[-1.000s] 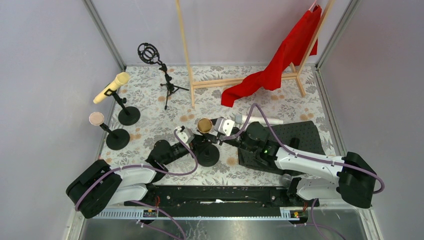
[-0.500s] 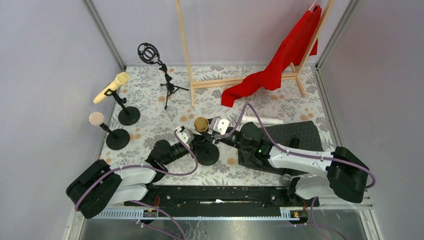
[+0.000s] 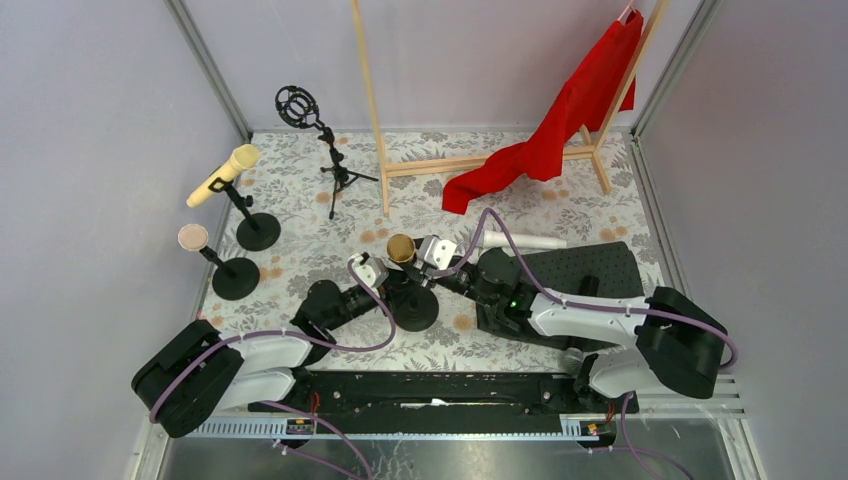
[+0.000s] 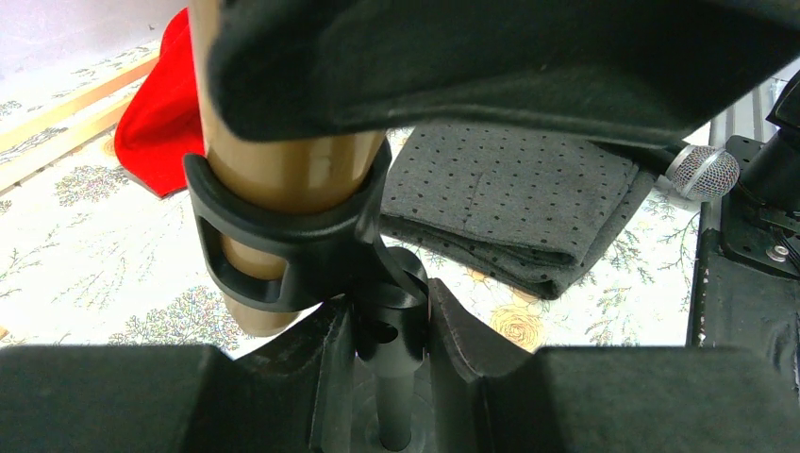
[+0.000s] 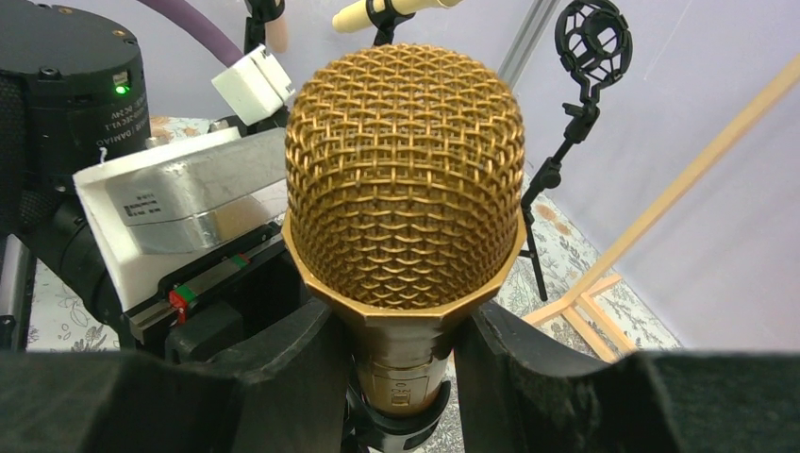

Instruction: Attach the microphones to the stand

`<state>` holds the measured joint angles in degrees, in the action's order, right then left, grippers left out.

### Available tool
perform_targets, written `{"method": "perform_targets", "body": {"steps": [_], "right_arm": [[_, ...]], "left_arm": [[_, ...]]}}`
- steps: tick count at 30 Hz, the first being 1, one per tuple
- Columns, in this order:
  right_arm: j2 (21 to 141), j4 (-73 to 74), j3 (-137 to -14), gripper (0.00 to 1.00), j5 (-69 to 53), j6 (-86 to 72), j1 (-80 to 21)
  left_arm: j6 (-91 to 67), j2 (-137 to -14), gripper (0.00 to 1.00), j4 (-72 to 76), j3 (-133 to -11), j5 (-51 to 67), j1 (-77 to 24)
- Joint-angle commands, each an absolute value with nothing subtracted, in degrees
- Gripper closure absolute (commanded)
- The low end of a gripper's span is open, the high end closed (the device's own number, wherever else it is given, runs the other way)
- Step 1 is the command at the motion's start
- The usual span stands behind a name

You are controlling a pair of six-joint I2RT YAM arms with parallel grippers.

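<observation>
The gold microphone (image 3: pixel 401 247) is clipped in, so my left gripper should next carry its stand to the left in the top view and let go of it on the table beside the pink microphone's stand.
The gold microphone (image 3: pixel 401 247) stands upright in the black clip of a round-based stand (image 3: pixel 413 312) at table centre. My right gripper (image 3: pixel 424 257) is shut on its neck, just below the mesh head (image 5: pixel 404 179). My left gripper (image 3: pixel 386 290) is shut on the stand's post (image 4: pixel 394 349), below the clip (image 4: pixel 283 247) that rings the gold body. The pale yellow microphone (image 3: pixel 222 176) and the pink microphone (image 3: pixel 193 237) sit on stands at the left. The white microphone (image 3: pixel 525 241) lies on the table behind my right arm.
An empty tripod stand with a ring shock mount (image 3: pixel 297 106) stands at the back left. A wooden clothes rack (image 3: pixel 372 110) with a red cloth (image 3: pixel 560 115) fills the back. A folded dark mat (image 3: pixel 605 268) lies under my right arm.
My right arm has shifted left and the gold microphone's head moved slightly left and back with it. My left gripper has stayed on the stand's post.
</observation>
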<state>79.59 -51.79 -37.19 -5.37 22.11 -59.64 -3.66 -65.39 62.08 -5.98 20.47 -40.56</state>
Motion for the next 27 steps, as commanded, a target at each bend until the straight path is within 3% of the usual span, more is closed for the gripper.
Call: {"method": "perform_targets", "body": {"steps": [1, 27], "right_arm": [[88.1, -24.8, -29.7, 1.00, 1.1, 23.3, -58.6], [94.8, -36.9, -26.2, 1.00, 1.4, 19.0, -58.6]], "left_arm": [[-2.5, -64.4, 1.00, 63.6, -5.7, 20.6, -40.8], [-2.8, -65.6, 1.00, 63.4, -6.5, 21.8, -40.8]]}}
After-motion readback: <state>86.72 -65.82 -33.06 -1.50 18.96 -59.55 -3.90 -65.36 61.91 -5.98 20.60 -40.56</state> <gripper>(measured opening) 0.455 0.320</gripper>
